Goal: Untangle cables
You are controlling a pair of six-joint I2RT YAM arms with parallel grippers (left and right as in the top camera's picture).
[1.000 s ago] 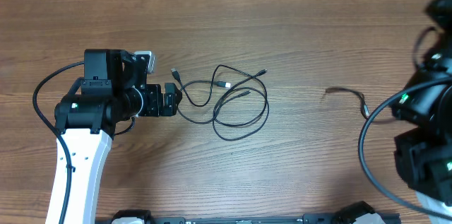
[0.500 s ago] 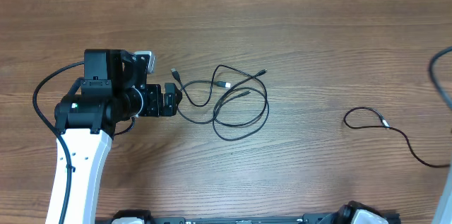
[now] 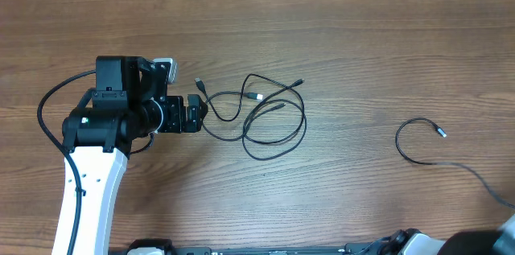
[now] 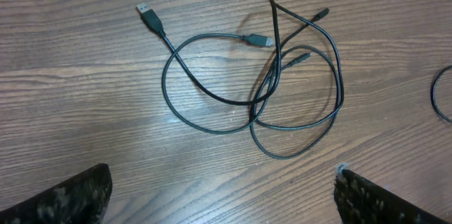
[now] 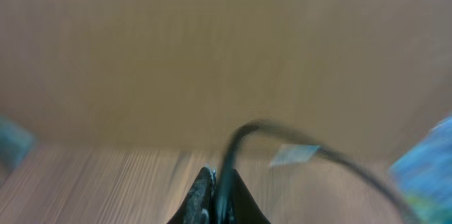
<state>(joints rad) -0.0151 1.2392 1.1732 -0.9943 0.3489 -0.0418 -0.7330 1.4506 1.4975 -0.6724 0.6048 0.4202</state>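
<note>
The robot's right gripper will next move outward, tilt down over the bare tabletop [image 3: 488, 125] beside the curled end and let go of the cable, as the cable is clear of the tangle.
A loose tangle of thin black cables [image 3: 269, 114] lies mid-table, and the left wrist view shows its overlapping loops [image 4: 265, 83] and a USB plug [image 4: 146, 13]. My left gripper [image 3: 195, 114] sits just left of the tangle, wide open, with nothing between its fingertips [image 4: 67, 196]. One separate cable [image 3: 414, 152] lies curled at the right and trails off toward the lower right edge. In the blurred right wrist view my right gripper [image 5: 217, 190] is shut on this cable [image 5: 236, 143], which arcs up and to the right. The right gripper itself is outside the overhead view.
The wooden table [image 3: 338, 30] fills the overhead view. The left arm's thick black wire [image 3: 48, 110] loops at the far left. Part of the robot base [image 3: 418, 243] shows along the front edge.
The right arm has swung out of the overhead view toward the lower right. It dragged the separate cable right and toward the front. The left arm and the tangle have not moved.
</note>
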